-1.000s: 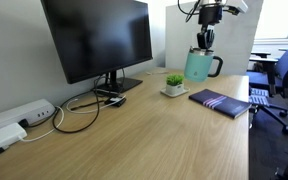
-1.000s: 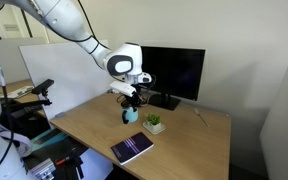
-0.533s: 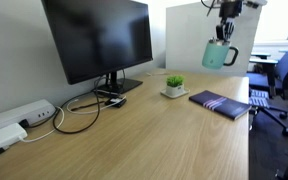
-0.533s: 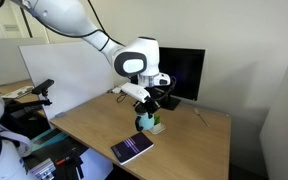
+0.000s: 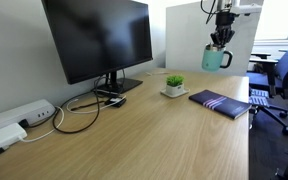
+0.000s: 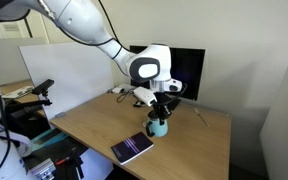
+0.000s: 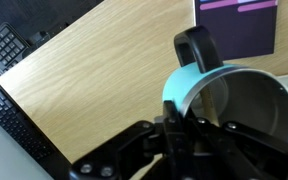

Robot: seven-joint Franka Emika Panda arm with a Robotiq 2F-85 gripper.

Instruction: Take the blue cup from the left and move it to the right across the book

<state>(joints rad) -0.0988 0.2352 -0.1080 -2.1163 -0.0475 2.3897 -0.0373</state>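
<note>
My gripper should next move away from the plant pot and lower the cup (image 5: 215,59) onto the open spot beside the book, then release it, because the desk is bare there.
My gripper (image 5: 220,37) is shut on the rim of the blue cup (image 5: 215,59) and holds it in the air above the desk. In an exterior view the blue cup (image 6: 159,127) hangs in front of the small plant pot, beyond the book (image 6: 134,148). In an exterior view the book (image 5: 220,102) lies flat on the desk below the cup. In the wrist view the blue cup (image 7: 224,90) fills the right side with its black handle up, my gripper (image 7: 180,128) clamps its rim, and the book (image 7: 239,25) shows at the top.
A small white pot with a green plant (image 5: 174,86) stands beside the book. A monitor (image 5: 99,40) with cables (image 5: 79,112) stands at the back of the wooden desk (image 5: 144,140). A white power unit (image 5: 19,118) lies beside it. An office chair (image 5: 276,75) stands past the desk edge.
My gripper has carried the blue cup slightly sideways in the air. The book and plant have not moved.
</note>
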